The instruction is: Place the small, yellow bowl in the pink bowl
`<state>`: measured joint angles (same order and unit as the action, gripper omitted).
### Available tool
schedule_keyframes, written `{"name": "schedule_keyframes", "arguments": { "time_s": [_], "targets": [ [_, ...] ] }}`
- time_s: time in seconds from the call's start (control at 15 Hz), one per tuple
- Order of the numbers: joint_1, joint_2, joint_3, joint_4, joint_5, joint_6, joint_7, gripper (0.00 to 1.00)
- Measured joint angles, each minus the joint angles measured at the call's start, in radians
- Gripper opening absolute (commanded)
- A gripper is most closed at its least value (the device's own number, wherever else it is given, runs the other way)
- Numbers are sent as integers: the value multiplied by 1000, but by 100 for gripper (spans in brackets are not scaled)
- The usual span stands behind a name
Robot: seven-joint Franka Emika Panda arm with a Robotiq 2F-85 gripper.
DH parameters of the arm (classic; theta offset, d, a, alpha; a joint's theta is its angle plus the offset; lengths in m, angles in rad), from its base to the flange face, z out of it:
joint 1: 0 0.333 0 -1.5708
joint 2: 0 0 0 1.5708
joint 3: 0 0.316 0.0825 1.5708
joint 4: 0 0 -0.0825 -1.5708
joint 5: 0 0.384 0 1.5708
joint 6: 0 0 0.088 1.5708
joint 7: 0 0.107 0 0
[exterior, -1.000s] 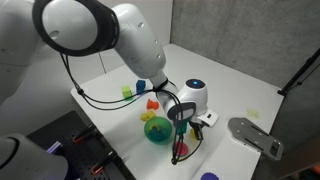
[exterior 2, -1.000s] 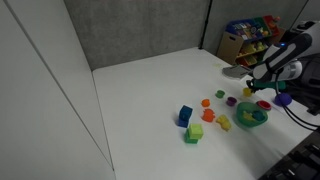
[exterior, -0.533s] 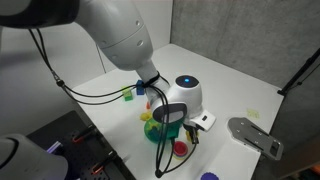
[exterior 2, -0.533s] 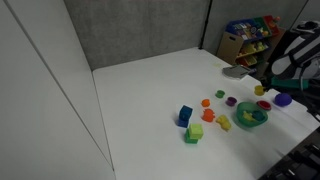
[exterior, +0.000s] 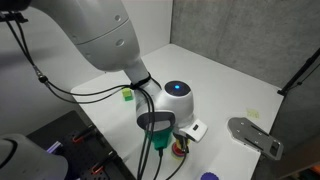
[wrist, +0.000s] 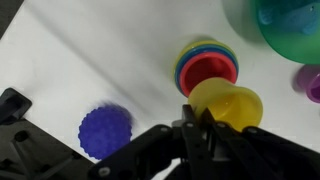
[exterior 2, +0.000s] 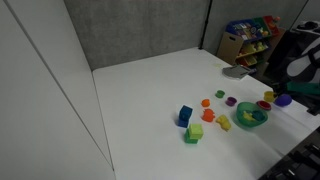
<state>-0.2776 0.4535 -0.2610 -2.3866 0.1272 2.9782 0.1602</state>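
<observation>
The robot's gripper needs to move down and slightly toward the pink bowl's red centre [exterior: 179, 150] [wrist: 207, 71] next, because the small yellow bowl covers only one side.
In the wrist view my gripper [wrist: 200, 114] is shut on the rim of the small yellow bowl [wrist: 232, 104] and holds it tilted. The bowl hangs right beside the pink bowl [wrist: 206, 70] and overlaps its near edge. The pink bowl has a red centre and coloured rings show around its rim. In an exterior view the gripper [exterior: 160, 137] points down at the table's near edge and partly hides the pink bowl [exterior: 180, 150]. The yellow bowl is partly hidden there.
A large teal-green bowl [wrist: 290, 25] stands just past the pink bowl and also shows in an exterior view [exterior 2: 250, 116]. A blue-purple bumpy piece [wrist: 105, 130] and a purple piece [wrist: 311, 86] lie nearby. Blue [exterior 2: 185, 115], yellow-green [exterior 2: 195, 131] and orange [exterior 2: 208, 115] blocks lie mid-table.
The arm has swung from a spot beyond the pink bowl toward the table's near edge and higher, carrying the yellow bowl to the pink bowl.
</observation>
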Motion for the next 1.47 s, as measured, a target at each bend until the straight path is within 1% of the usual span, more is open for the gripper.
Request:
{"name": "schedule_keyframes", "arguments": {
  "time_s": [0.2, 0.47, 1.0, 1.33, 1.4, 1.47],
  "targets": [
    [-54, 0, 53, -25, 3, 38, -31, 4],
    [-113, 16, 116, -30, 10, 77, -53, 4],
    [-179, 76, 164, -26, 10, 146, -76, 4],
    [-244, 95, 221, -19, 10, 182, -88, 5],
    [-257, 96, 232, -18, 10, 182, -88, 35],
    [-269, 97, 243, -18, 10, 182, -89, 36]
  ]
}}
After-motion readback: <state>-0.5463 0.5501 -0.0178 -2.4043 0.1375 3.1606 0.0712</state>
